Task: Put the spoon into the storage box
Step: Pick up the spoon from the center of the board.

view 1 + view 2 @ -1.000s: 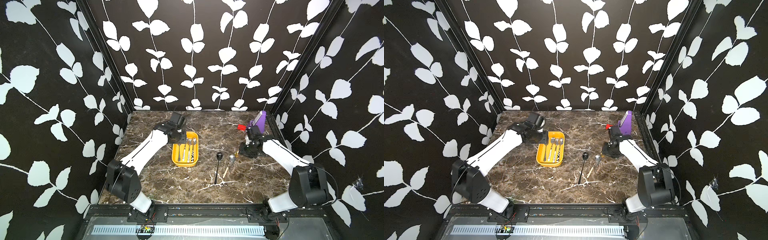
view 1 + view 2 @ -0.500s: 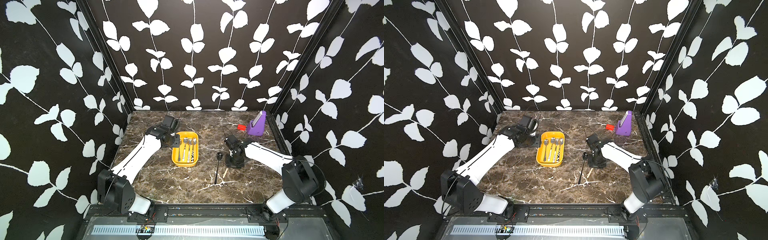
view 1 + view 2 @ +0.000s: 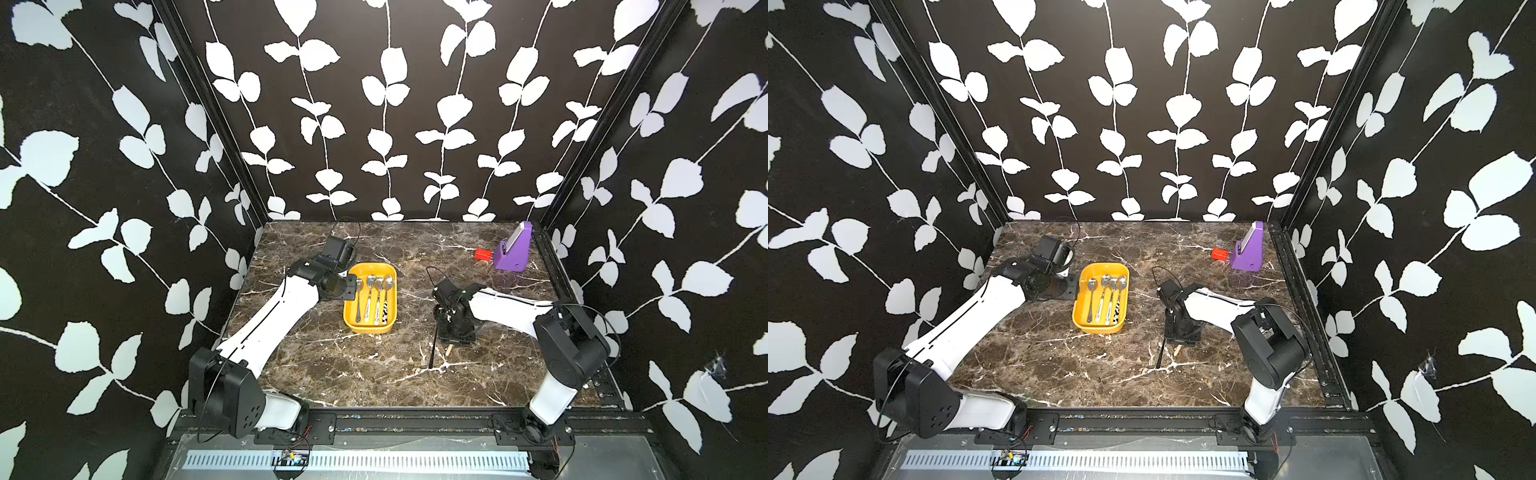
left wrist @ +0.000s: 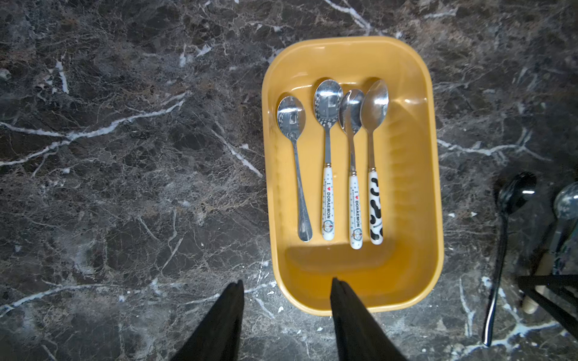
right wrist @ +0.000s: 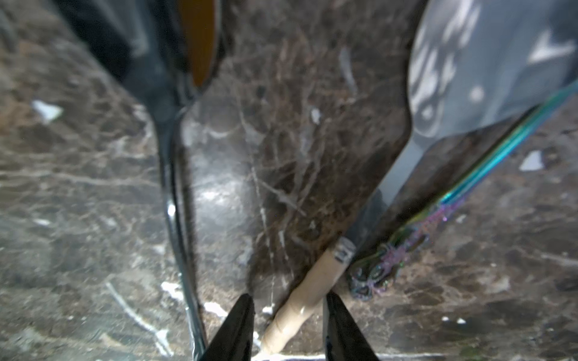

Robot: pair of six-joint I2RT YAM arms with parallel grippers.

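My open fingers are already on both sides of the beige handle (image 3: pixel 449 349) (image 5: pixel 312 287). My right gripper should stay low right there and close them across it next.
The yellow storage box (image 3: pixel 348 320) (image 3: pixel 1077 318) sits left of centre and holds several spoons. Loose on the marble to its right lie a black spoon (image 3: pixel 432 351) (image 5: pixel 175 187), a spoon with a beige handle (image 5: pixel 312 287) and an iridescent spoon (image 5: pixel 469 175). My right gripper (image 3: pixel 451 338) (image 5: pixel 287 300) is low over them and open. Its fingers stand on either side of the beige handle, with a gap on one side. My left gripper (image 3: pixel 353 289) (image 4: pixel 286 287) hangs open and empty at the box's left edge (image 4: pixel 275 218).
A purple angular stand (image 3: pixel 513 253) and a small red block (image 3: pixel 483 254) stand at the back right corner. Black leaf-patterned walls close in the table on three sides. The black spoon's handle runs toward the front, just left of my right gripper.
My right arm swung from beside the purple stand to the loose spoons mid-table and came down over the beige handle. My left arm drew back to the left, off the box.
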